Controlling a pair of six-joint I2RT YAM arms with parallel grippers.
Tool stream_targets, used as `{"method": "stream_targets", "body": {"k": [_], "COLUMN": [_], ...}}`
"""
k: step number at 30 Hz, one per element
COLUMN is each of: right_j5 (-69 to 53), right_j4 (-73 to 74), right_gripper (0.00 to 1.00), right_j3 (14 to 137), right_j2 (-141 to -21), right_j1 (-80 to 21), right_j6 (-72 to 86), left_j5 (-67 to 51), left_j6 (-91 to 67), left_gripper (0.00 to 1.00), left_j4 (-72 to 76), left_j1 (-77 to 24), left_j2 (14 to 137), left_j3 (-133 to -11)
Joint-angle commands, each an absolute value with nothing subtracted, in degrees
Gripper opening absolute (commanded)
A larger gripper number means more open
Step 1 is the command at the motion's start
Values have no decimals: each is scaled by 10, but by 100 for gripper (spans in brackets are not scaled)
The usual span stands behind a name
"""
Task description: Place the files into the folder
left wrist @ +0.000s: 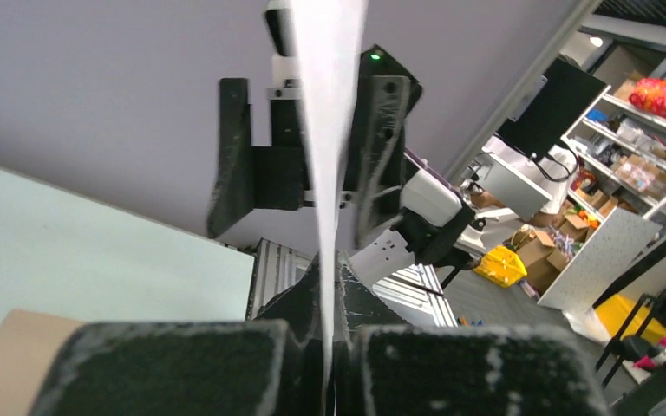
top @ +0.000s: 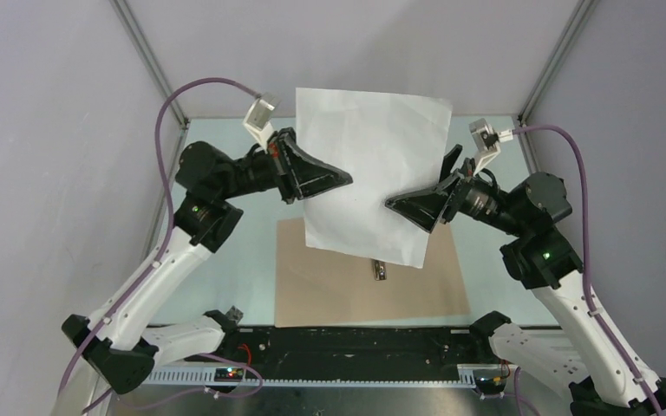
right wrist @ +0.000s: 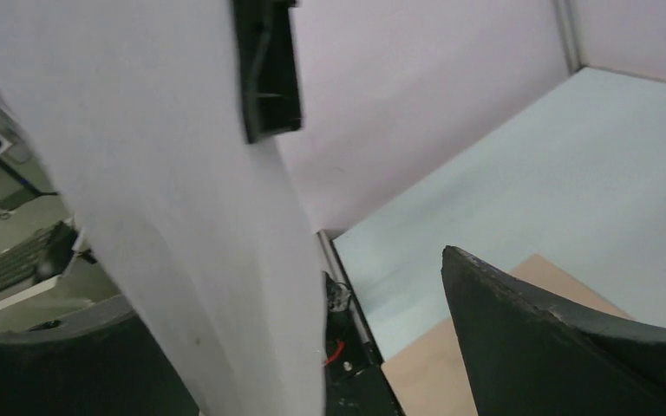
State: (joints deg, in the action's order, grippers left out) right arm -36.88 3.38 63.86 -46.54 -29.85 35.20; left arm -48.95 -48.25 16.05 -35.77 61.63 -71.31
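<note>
My right gripper stays astride the paper's lower side edge next, opposite my left gripper, before it closes on the paper.
A white paper sheet [top: 373, 165], one of the files, hangs upright in the air above the table. My left gripper [top: 347, 180] is shut on its left side. In the left wrist view the sheet [left wrist: 325, 130] runs edge-on between the pressed fingertips of that gripper [left wrist: 334, 273]. My right gripper [top: 392, 204] stands open at the sheet's lower right. In the right wrist view the paper [right wrist: 182, 225] lies against one finger, the other finger [right wrist: 538, 338] well apart. Below lies the flat tan folder [top: 338, 290], with a small metal clip [top: 381, 271] showing under the sheet's bottom edge.
The pale green table [top: 225, 260] is walled by grey panels with metal corner posts [top: 152, 61]. A black rail [top: 355, 342] runs along the near edge between the arm bases. Purple cables [top: 169, 113] loop from both wrists.
</note>
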Motion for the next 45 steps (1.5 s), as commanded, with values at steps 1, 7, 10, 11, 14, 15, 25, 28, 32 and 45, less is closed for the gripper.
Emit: {"method": "stream_targets", "body": {"k": [1, 7, 10, 11, 14, 15, 25, 28, 32, 45], "right_j5": [-413, -398, -370, -363, -334, -315, -147, -130, -130, -223], "right_j4": [-78, -45, -11, 16, 53, 71, 114, 43, 22, 43], "right_gripper": [96, 75, 56, 53, 29, 24, 0, 0, 0, 0], "right_j3": [631, 621, 620, 620, 620, 620, 522, 455, 429, 407], "right_j2": [-452, -448, -456, -459, -476, -480, -544, -577, -647, -675], "right_j1": [-302, -318, -322, -322, -323, -323, -329, -349, -368, -342], "right_j6": [406, 403, 389, 382, 366, 357, 254, 222, 188, 115], "left_j5": [-456, -445, -444, -442, -438, -437, -189, -62, 34, 150], "left_j6": [-499, -500, -500, -500, -500, -502, -454, -462, -504, -581], "left_gripper": [0, 0, 0, 0, 16, 27, 94, 96, 95, 95], "left_j4": [162, 161, 161, 162, 162, 162, -104, -179, -222, -256], "left_j1": [-354, -348, -349, -348, -345, -340, -228, -219, -219, -220], "left_j2": [633, 645, 647, 646, 644, 642, 551, 534, 523, 504], "left_j3": [-709, -700, -695, -689, -673, -662, -468, -396, -292, -193]}}
